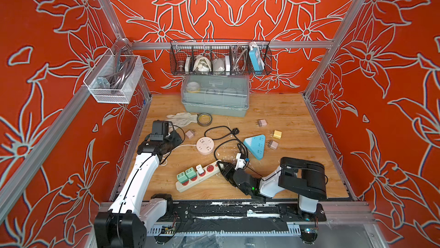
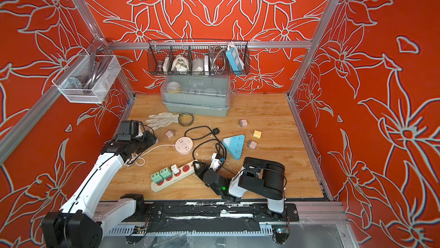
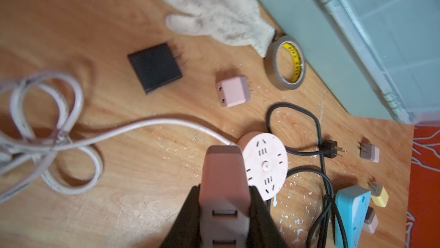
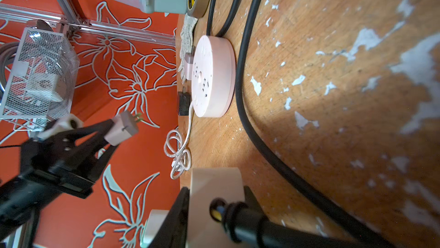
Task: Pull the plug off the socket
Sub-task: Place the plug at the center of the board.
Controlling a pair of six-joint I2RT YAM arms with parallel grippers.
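Observation:
I should lower my left gripper onto the bare tabletop (image 3: 190, 170) beside the round pink socket (image 1: 206, 145) next and release the pink plug there, because its prongs are already free.
My left gripper (image 3: 225, 192) is shut on a pink plug (image 3: 223, 170) with two slots in its rear face. It holds the plug in the air, prongs free, as the right wrist view shows (image 4: 123, 127). It hangs at the table's left side (image 1: 175, 137), near the round pink socket (image 1: 206, 145). My right gripper (image 1: 220, 164) is shut on the right end of the long white socket strip (image 1: 197, 175), which lies flat on the table. Two green plugs (image 1: 187, 174) and a white plug (image 1: 200, 169) sit in that strip.
A black cable (image 1: 221, 135) loops between the round socket and a blue triangular socket (image 1: 256, 145). Loose adapters (image 1: 189, 134) (image 1: 277, 134), a tape roll (image 1: 204, 119), a glove (image 1: 181, 118) and a grey box (image 1: 214, 96) lie behind. A white cable coil (image 3: 47, 135) lies at the left.

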